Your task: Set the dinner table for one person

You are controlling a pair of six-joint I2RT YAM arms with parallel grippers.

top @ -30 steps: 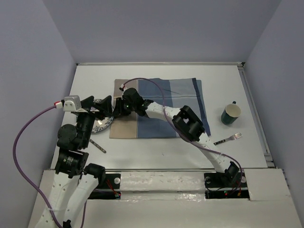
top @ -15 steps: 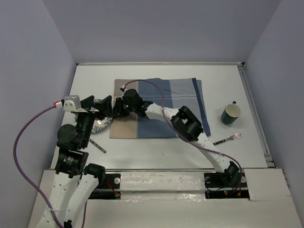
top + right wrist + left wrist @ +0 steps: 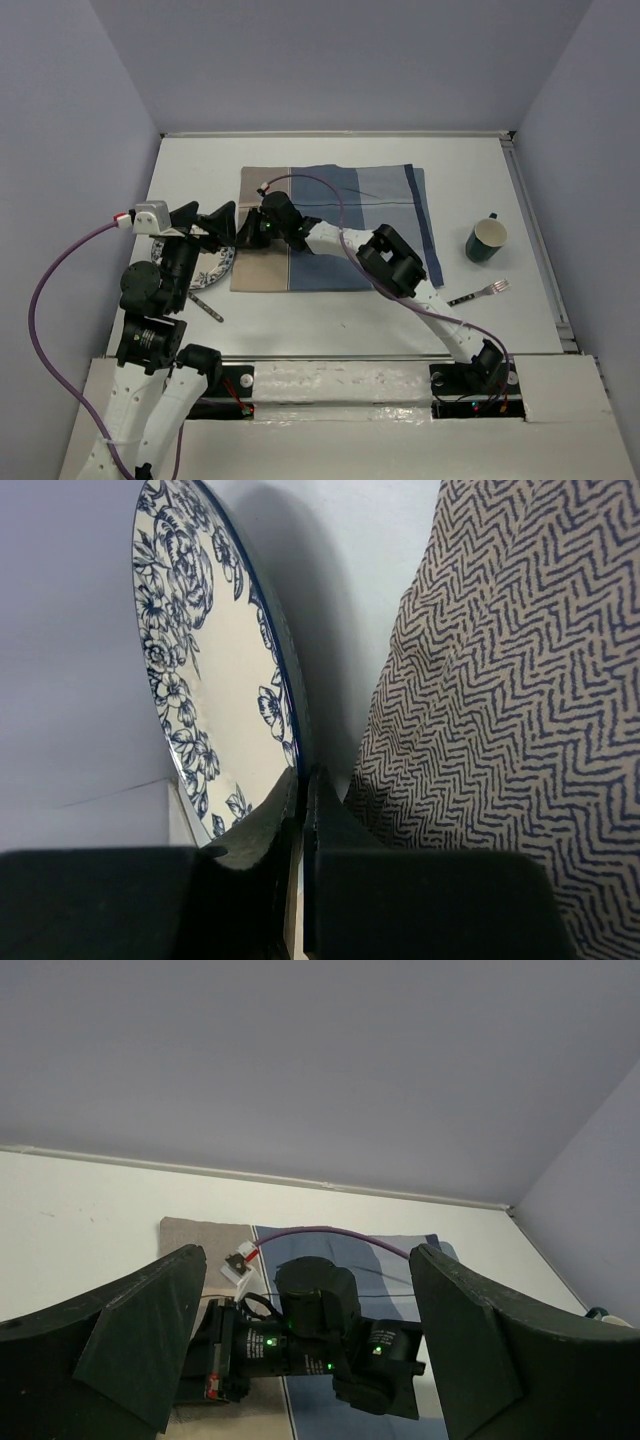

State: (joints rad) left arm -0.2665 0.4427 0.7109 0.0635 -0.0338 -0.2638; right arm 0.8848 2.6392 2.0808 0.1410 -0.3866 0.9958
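Observation:
The plate needs to go up with my right gripper, then to the right in the top view to the placemat's empty middle (image 3: 325, 207). My right gripper should lower it there and let go of it.
A white plate with a blue floral pattern (image 3: 213, 264) lies on the white dinner table (image 3: 350, 160), just left of the blue-and-tan placemat (image 3: 350, 215). My right gripper (image 3: 238, 242) reaches across the placemat and is shut on the plate's near rim. In the right wrist view the two fingers pinch the rim of the plate (image 3: 205, 670) at my right gripper (image 3: 303, 775), with the herringbone placemat (image 3: 520, 680) to the right. My left gripper (image 3: 214, 226) hovers over the plate, open and empty. Seen from the left wrist, my left gripper (image 3: 305, 1255) frames the right wrist.
A dark green mug (image 3: 486, 240) stands right of the placemat. A fork (image 3: 482, 292) lies in front of the mug. A slim piece of cutlery (image 3: 208, 306) lies on the table near the left arm. A purple cable (image 3: 320, 185) arcs over the placemat.
My right gripper has slid a little left and its jaws have closed onto the plate's rim. The left gripper has stayed open in place.

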